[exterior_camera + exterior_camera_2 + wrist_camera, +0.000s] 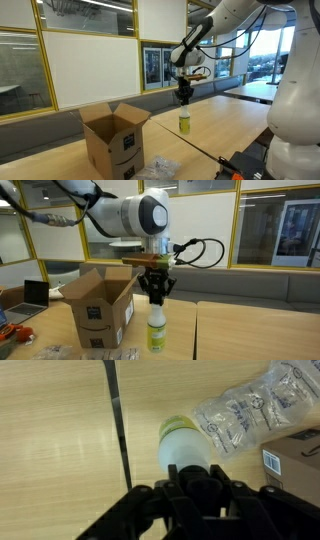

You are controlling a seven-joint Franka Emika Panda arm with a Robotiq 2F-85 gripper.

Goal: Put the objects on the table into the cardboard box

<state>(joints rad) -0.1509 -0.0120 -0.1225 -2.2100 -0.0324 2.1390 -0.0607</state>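
I need to raise my gripper next, carry the bottle over the cardboard box's open top and lower it inside to release it, because the sides of the box block a level path.
The small yellow-green spray bottle hangs upright in my gripper just above the wood-grain table, right of the cardboard box. My gripper comes straight down from above and is shut on the bottle's black trigger head. In the wrist view the pale bottle body shows beyond the gripper, next to the dark seam line. The clear plastic film bundle lies on the table beside the box, whose top flaps are open.
A laptop sits to the left of the box. Another table adjoins at the back, with a grey bench along the glass wall. A black device with orange parts lies at the near table edge.
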